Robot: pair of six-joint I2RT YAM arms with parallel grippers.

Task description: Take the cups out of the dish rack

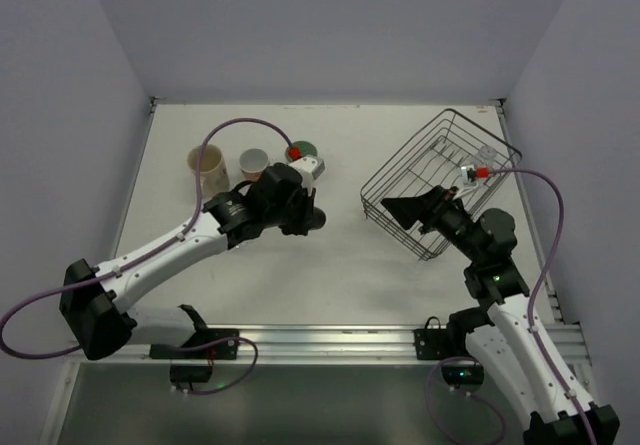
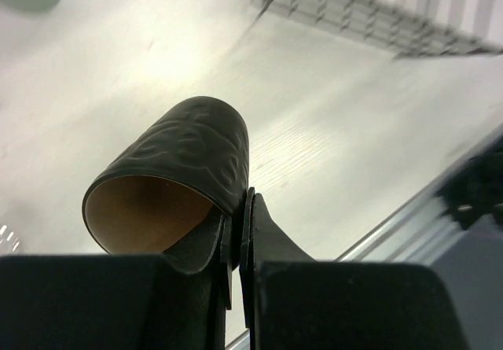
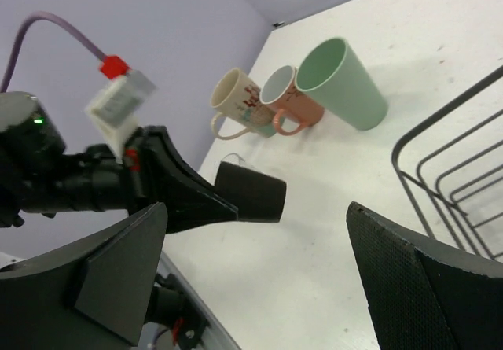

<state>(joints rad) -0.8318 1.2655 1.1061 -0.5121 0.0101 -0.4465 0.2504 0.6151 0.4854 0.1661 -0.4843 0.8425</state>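
Note:
The left gripper needs to move down next with its fingers tilting downward and let go of the dark mug on the bare tabletop before the mint green tumbler, because the mug is still held tilted above the table.
My left gripper [image 1: 305, 215] is shut on the wall of the small dark brown mug [image 1: 314, 219] and holds it on its side, above the table, left of the dish rack [image 1: 440, 180]. In the left wrist view one finger is inside the mug [image 2: 189, 153] and one outside. The beige mug [image 1: 209, 168], pinkish cup [image 1: 253, 163] and mint green tumbler [image 1: 302, 152] stand at the back left. A clear glass [image 3: 240, 162] shows faintly behind the dark mug [image 3: 251, 191]. My right gripper [image 3: 257, 208] is wide open and empty at the tilted rack's left side [image 3: 402, 178].
The rack's wire side also shows in the left wrist view [image 2: 369, 12]. Grey walls close in the table on three sides. A metal rail [image 1: 330, 340] with both arm bases runs along the near edge.

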